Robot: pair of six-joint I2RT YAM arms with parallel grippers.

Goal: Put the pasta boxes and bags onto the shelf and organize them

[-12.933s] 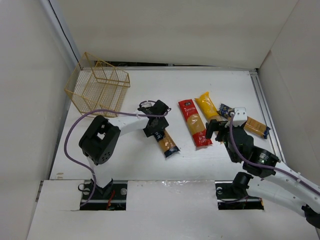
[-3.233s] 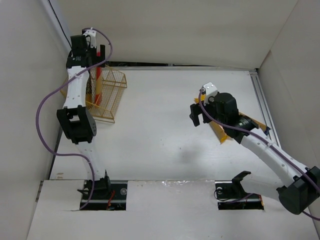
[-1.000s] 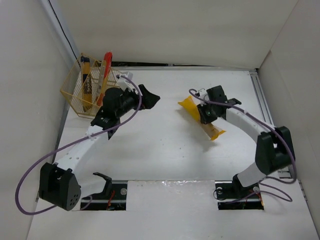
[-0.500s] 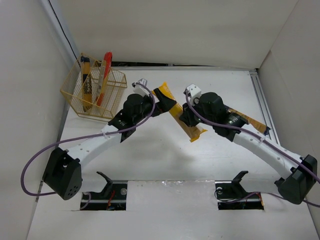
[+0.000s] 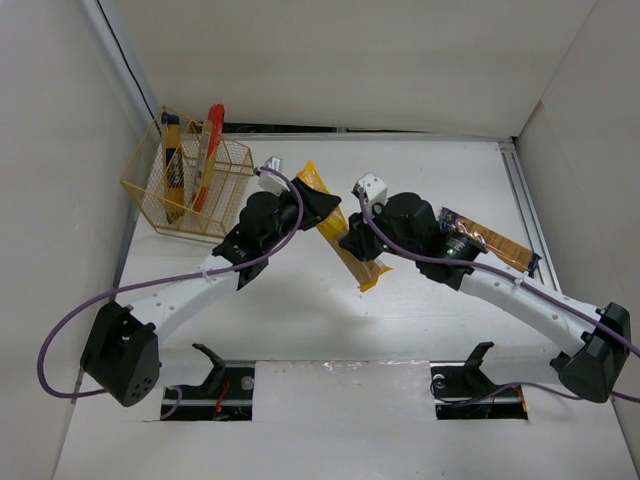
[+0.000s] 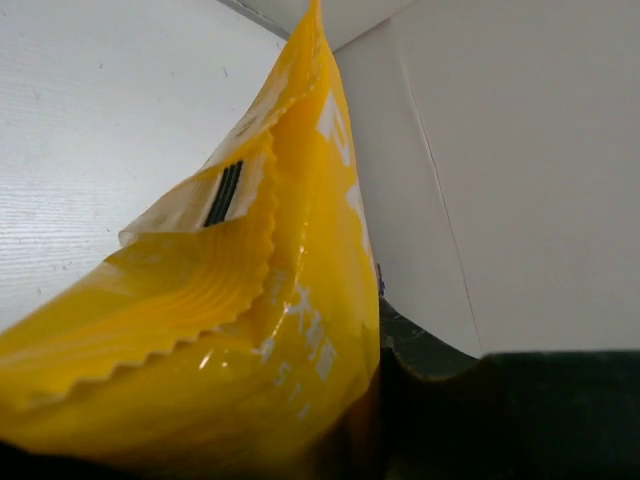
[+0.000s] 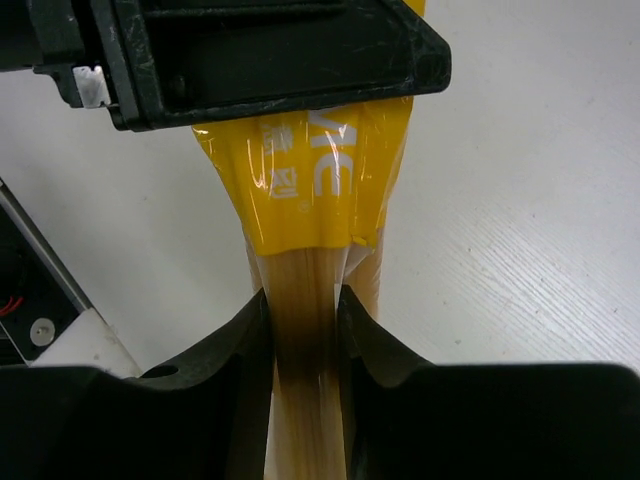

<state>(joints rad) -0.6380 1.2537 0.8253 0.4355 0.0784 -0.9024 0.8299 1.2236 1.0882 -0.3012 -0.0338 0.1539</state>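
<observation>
I will lift the yellow pack (image 5: 368,270) across with my left gripper next, set it down beside the red pack (image 5: 208,150) and let go, because the basket is to its left in the top view.
A yellow spaghetti pack (image 5: 368,270) hangs above the table's middle, held by both arms. My left gripper (image 5: 322,203) is shut on its far, upper end; the crimped yellow end (image 6: 270,300) fills the left wrist view beside one dark finger (image 6: 470,410). My right gripper (image 7: 303,330) pinches the pack's clear middle, where bare spaghetti shows below the yellow label (image 7: 310,180). The left gripper (image 7: 270,60) lies across the label just beyond. The shelf (image 5: 225,195), a gold wire basket at the far left, holds a red pack (image 5: 208,150) and an orange-tan pack (image 5: 172,160), both upright.
Another orange-tan pack with dark blue ends (image 5: 495,243) lies flat on the table at the right, behind my right arm. White walls close in the table on the left, back and right.
The left gripper, wide open beside the pack's upper end half a second ago, has closed on it. The right arm has carried the pack slightly left and nearer.
</observation>
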